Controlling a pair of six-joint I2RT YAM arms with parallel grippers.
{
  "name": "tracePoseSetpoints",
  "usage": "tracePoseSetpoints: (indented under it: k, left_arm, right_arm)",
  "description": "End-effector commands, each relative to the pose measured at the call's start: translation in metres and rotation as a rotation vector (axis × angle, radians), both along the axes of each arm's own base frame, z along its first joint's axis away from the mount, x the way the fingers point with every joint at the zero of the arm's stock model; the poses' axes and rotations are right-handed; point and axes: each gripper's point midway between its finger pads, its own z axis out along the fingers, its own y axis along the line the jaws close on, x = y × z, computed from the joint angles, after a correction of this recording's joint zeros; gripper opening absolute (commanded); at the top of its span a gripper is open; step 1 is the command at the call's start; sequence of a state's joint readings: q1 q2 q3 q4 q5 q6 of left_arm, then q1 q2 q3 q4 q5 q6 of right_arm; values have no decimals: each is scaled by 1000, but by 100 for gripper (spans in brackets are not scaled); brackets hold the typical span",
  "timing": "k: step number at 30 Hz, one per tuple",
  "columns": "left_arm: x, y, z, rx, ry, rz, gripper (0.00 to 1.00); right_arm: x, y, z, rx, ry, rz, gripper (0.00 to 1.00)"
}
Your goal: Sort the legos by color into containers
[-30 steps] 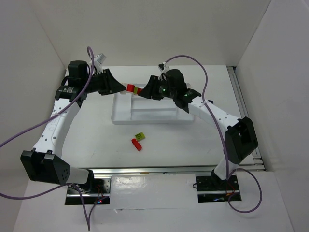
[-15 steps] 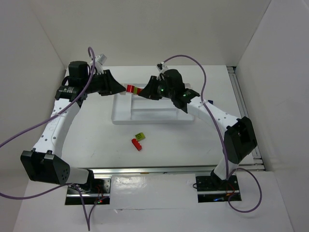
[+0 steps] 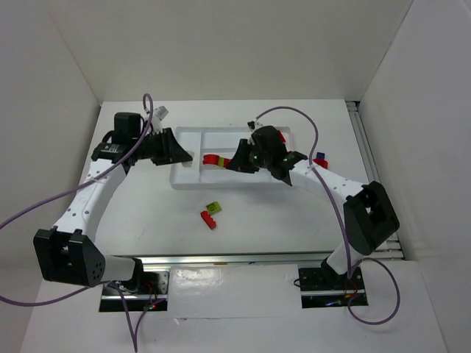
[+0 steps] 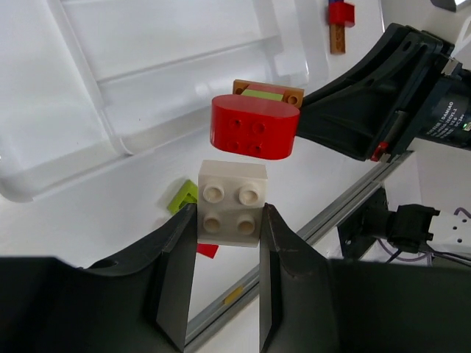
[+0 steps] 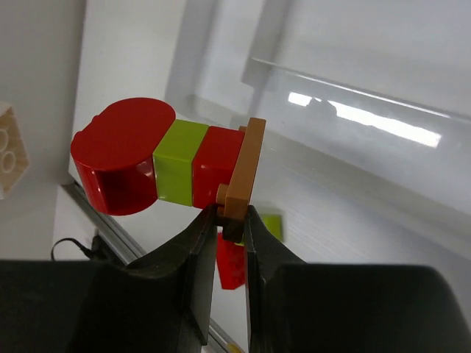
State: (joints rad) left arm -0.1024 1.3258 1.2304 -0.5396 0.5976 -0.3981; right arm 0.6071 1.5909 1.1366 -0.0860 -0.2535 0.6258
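Note:
My left gripper next moves outward, then down, fingers turned downward, and releases the cream-white brick inside the tray's nearest end section [image 4: 38,97], since it's empty.
My left gripper [image 3: 187,156] is shut on a cream-white brick [image 4: 232,202], held over the tray's front left. My right gripper [image 3: 232,163] is shut on an orange-brown plate [image 5: 246,170] that carries a joined stack: a red brick [image 5: 217,165], a lime green brick [image 5: 179,162] and a rounded red brick [image 5: 121,158]. The stack [image 3: 213,158] hangs between the two grippers, with a small gap between the cream brick and the rounded red brick [image 4: 255,126]. The white compartment tray [image 3: 221,182] lies under both grippers. A lime brick [image 3: 213,207] and a red brick [image 3: 209,219] lie on the table in front of the tray.
More small bricks, red and dark blue [image 3: 320,157], lie just right of the tray. A red piece [image 3: 282,137] shows behind the right gripper. A metal rail [image 3: 243,257] runs along the near edge. White walls close in the left, back and right.
Both grippers have come down and nearer, from the tray's far edge to over the tray. The cream brick, joined to the stack before, is now apart from it in the left gripper.

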Motion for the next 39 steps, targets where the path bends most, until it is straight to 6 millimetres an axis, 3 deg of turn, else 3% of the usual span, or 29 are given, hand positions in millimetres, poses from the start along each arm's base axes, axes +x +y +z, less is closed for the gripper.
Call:
tracePoseSetpoints:
  k: [1, 4, 7, 8, 10, 12, 15, 18, 21, 25, 28, 30, 39]
  left_arm:
    - [-5, -2, 5, -25, -29, -7, 0]
    - [-5, -3, 3, -30, -23, -3, 0]
    - [11, 5, -4, 28, 1, 68, 0]
    - [19, 6, 4, 52, -13, 90, 0]
    - [36, 26, -21, 175, 66, 210, 0]
    - [57, 48, -26, 270, 85, 342, 0]
    - [86, 67, -62, 415, 166, 460, 0]
    - [107, 61, -97, 473, 245, 474, 0]
    - [124, 61, -116, 487, 275, 506, 0]
    - [142, 51, -118, 487, 248, 491, 0]
    - [145, 31, -115, 487, 215, 450, 0]
    - [152, 26, -122, 509, 211, 437, 0]
    - [179, 30, -147, 571, 253, 483, 0]
  right_arm:
    - [-4, -11, 18, 14, -57, -23, 0]
    - [-2, -16, 29, 33, -84, -34, 0]
    - [-1, -28, 36, -19, -107, -73, 0]
    - [-4, -34, 34, -45, -102, -85, 0]
    - [2, -55, 38, -82, -118, -147, 0]
    - [0, -80, 44, -140, -139, -212, 0]
    - [-2, -115, 49, -183, -150, -289, 0]
    - [-7, -132, 53, -205, -153, -325, 0]
    - [-14, -146, 44, -235, -121, -349, 0]
    - [-21, -155, 37, -254, -105, -364, 0]
    - [-23, -161, 35, -253, -101, -386, 0]
    - [-24, -162, 34, -258, -94, -385, 0]
    - [-24, -167, 34, -270, -86, -401, 0]
